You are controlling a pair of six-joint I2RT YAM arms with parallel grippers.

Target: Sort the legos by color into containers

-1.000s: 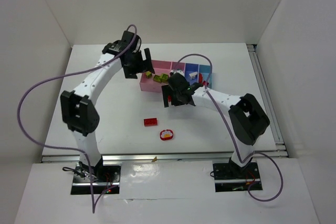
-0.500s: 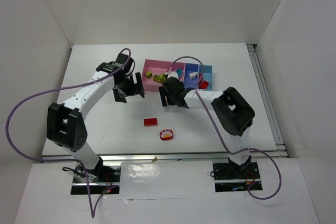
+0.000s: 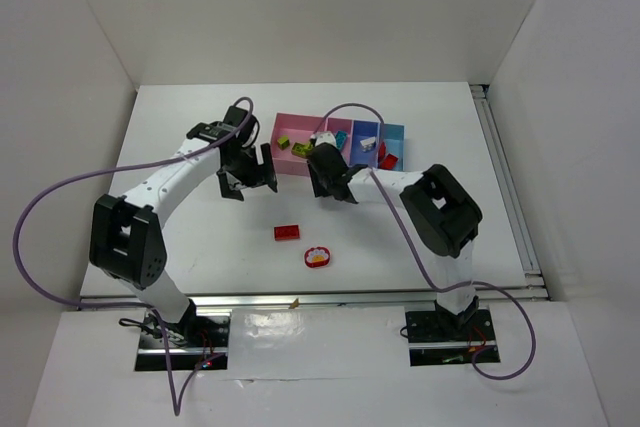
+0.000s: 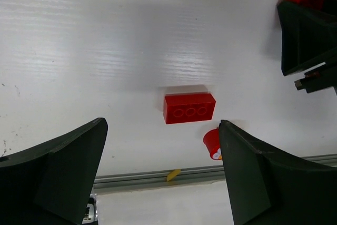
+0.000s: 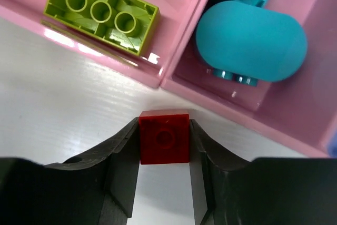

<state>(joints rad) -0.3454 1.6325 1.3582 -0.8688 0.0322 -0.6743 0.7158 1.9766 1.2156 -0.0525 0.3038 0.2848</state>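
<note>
Next, my right gripper needs to carry the red lego up, then to the right in the top view, over the lighter blue bin (image 3: 392, 148), then release it, as red pieces lie there.
My right gripper (image 5: 164, 143) is shut on a small dark red lego (image 5: 164, 136) on the table, just in front of the pink containers' near wall (image 5: 174, 77). In the top view it (image 3: 327, 187) is low at the bins' front edge, and the brick is hidden there. A lime green lego (image 5: 101, 11) lies in the wide pink bin and cyan pieces (image 5: 251, 32) in the narrower one. My left gripper (image 4: 163, 130) hangs open above the table, left of the bins (image 3: 300, 118). A longer red lego (image 4: 189, 108) (image 3: 287, 232) lies beyond its fingertips, untouched.
A round red-rimmed piece (image 3: 317, 257) (image 4: 211, 143) lies near the red brick, toward the table's front rail (image 4: 158, 175). Two blue bins (image 3: 392, 131) holding a few pieces join the pink ones on the right. The right gripper's dark fingers (image 4: 308, 40) show in the left wrist view.
The right gripper's jaws have closed on the small red lego at the bins' front. My left arm has swung from over the pink bin to above the table on its left, still open.
</note>
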